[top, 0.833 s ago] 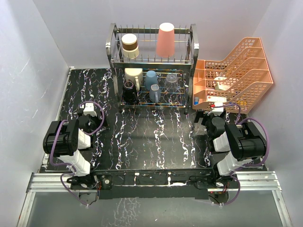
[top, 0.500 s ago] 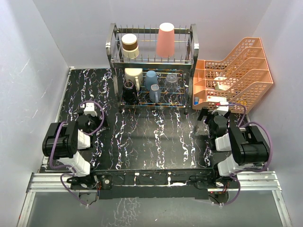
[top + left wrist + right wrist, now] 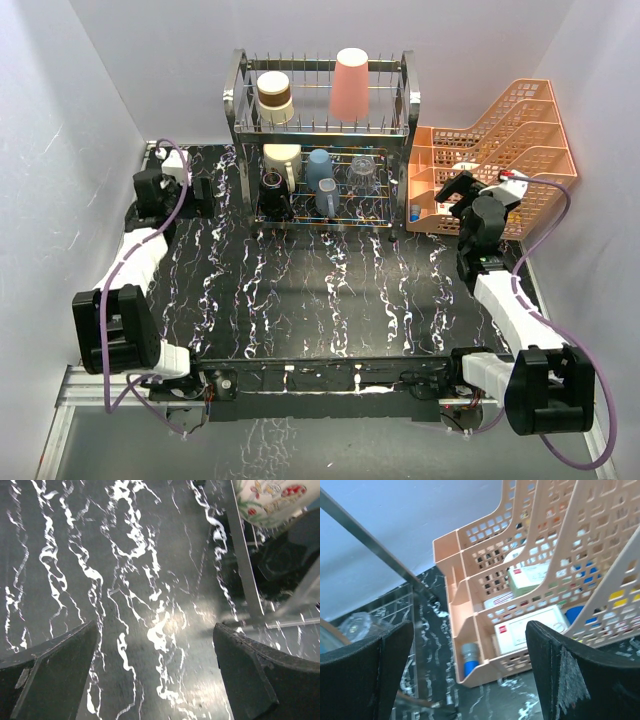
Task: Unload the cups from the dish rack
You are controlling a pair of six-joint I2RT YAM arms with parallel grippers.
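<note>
The blue-grey mug's handle faces the rack's open front, so next my right gripper turns from the trays. It then shifts to the left in the top view, onto that handle.
The steel dish rack (image 3: 240,100) stands at the back middle. Its upper tier holds a brown-and-cream cup (image 3: 275,97) and an upturned salmon-pink tumbler (image 3: 350,85). The lower tier holds a cream mug (image 3: 282,160), a blue cup (image 3: 320,166), a clear glass (image 3: 363,172) and a black mug (image 3: 274,195). My left gripper (image 3: 205,190) is open and empty, low over the table just left of the rack. Its wrist view (image 3: 155,630) shows a rack post (image 3: 245,570) and the black mug (image 3: 285,560). My right gripper (image 3: 455,195) is open and empty, right of the rack, facing the trays (image 3: 470,630).
Stacked orange mesh trays (image 3: 500,150) holding small boxes and a blue item stand right of the rack, close to my right gripper, and also fill the right wrist view (image 3: 485,605). White walls close in the black marbled table (image 3: 320,290) on three sides.
Both arms have unfolded from near the front edge and reached toward the back. The left gripper went to the rack's left side, the right one to the front of the orange trays.
</note>
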